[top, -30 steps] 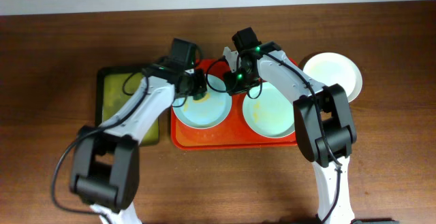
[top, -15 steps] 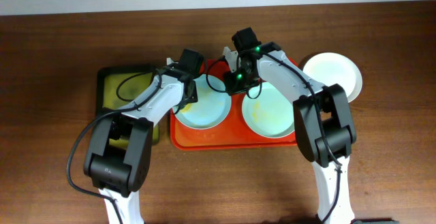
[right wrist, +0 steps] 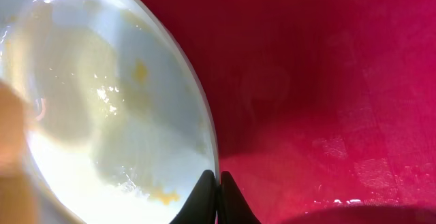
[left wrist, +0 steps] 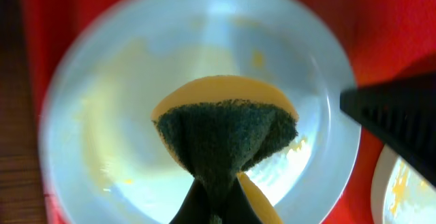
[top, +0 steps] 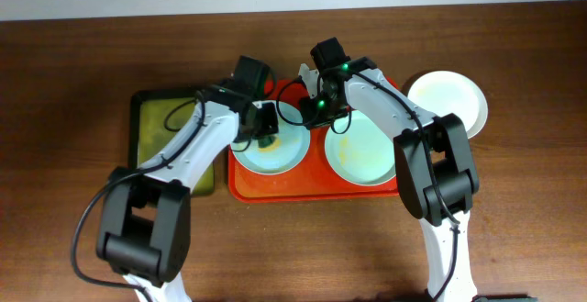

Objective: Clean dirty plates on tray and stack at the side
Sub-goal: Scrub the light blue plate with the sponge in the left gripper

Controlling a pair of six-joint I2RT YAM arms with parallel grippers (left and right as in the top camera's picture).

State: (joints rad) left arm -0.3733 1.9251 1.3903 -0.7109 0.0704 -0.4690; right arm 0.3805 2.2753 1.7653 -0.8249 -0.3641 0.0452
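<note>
My right gripper rises next, moves to the right in the overhead view and will let the light blue plate drop onto the creamy white plate [top: 447, 100] from above.
A pale mint-blue plate [top: 275, 151] with yellow smears lies at the left of the red tray [top: 316, 187]. My left gripper [top: 266, 129] is shut on a yellow and dark green sponge [left wrist: 225, 125] and holds it over this plate [left wrist: 116, 122]. My right gripper [top: 310, 111] is shut on the plate's right rim [right wrist: 204, 115], the fingertips [right wrist: 208, 190] pinched on the edge. A second smeared plate [top: 362, 151] lies at the right of the tray. A creamy white plate [top: 447, 100] sits on the table to the right of the tray.
A yellow-green, black-rimmed tray [top: 160, 132] lies to the left of the red tray, partly under my left arm. The wooden table [top: 514, 201] stretches around both trays. The red tray floor [right wrist: 327, 81] fills the right wrist view beside the plate.
My left gripper has shifted back and forth with the sponge and is now over the left plate's middle. The right arm and all plates have stayed put.
</note>
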